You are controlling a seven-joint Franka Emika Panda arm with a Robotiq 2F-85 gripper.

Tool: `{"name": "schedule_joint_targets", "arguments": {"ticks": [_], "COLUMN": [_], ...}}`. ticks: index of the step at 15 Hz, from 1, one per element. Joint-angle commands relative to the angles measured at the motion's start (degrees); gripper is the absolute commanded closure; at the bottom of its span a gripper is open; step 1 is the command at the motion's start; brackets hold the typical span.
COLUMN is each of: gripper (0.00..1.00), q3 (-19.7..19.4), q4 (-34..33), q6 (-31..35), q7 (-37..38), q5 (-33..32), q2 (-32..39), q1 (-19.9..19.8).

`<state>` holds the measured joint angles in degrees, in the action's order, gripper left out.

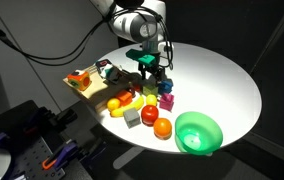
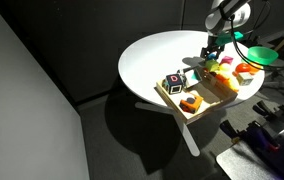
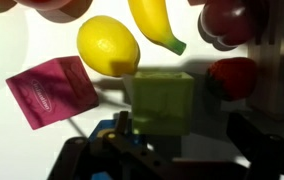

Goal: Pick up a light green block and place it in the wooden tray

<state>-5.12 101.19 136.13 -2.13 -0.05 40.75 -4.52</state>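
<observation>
The gripper needs to move a little lower and outward next before it closes on the light green block's opposite sides, as the block still lies just beyond its open fingertips.
The light green block (image 3: 163,98) sits on the white table in the wrist view, just beyond my fingertips. It lies close to the left finger and apart from the right one. My gripper (image 3: 182,127) is open but not yet around it. In both exterior views the gripper (image 1: 150,68) (image 2: 213,55) is low over the cluster of toys, and the light green block shows just below it. The wooden tray (image 1: 79,88) (image 2: 203,101) lies at the table's edge beside the cluster. It holds an orange block (image 2: 190,102) and a dark patterned cube (image 2: 174,82).
A lemon (image 3: 109,45), a banana (image 3: 158,25), a pink block (image 3: 52,90) and red fruit (image 3: 232,76) crowd around the green block. A large green bowl (image 1: 198,132), an orange (image 1: 163,128) and a grey block (image 1: 132,118) stand near the table's rim.
</observation>
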Motion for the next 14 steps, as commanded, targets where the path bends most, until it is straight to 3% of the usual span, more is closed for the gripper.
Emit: {"name": "schedule_joint_targets", "arguments": {"ticks": [1,2,3,4,9,14], "gripper": [0.0,0.0,0.25,0.26,0.66,0.69], "q3": [0.68,0.63,0.47,0.45,0.32,-0.2], "q4": [-4.67,-5.33,-5.99,-6.54,-7.01,-4.44], "q6": [-0.55,-0.71,-0.74,-0.74,-1.22,-2.01], "q7": [1.1,1.12,1.32,1.29,1.36,0.96], "q5": [0.42,0.34,0.17,0.13,-0.11,-0.79], "q2": [3.3,3.89,4.53,5.06,5.05,1.37], "q1": [-0.78,-0.79,-0.7,-0.73,-0.67,-0.5]}}
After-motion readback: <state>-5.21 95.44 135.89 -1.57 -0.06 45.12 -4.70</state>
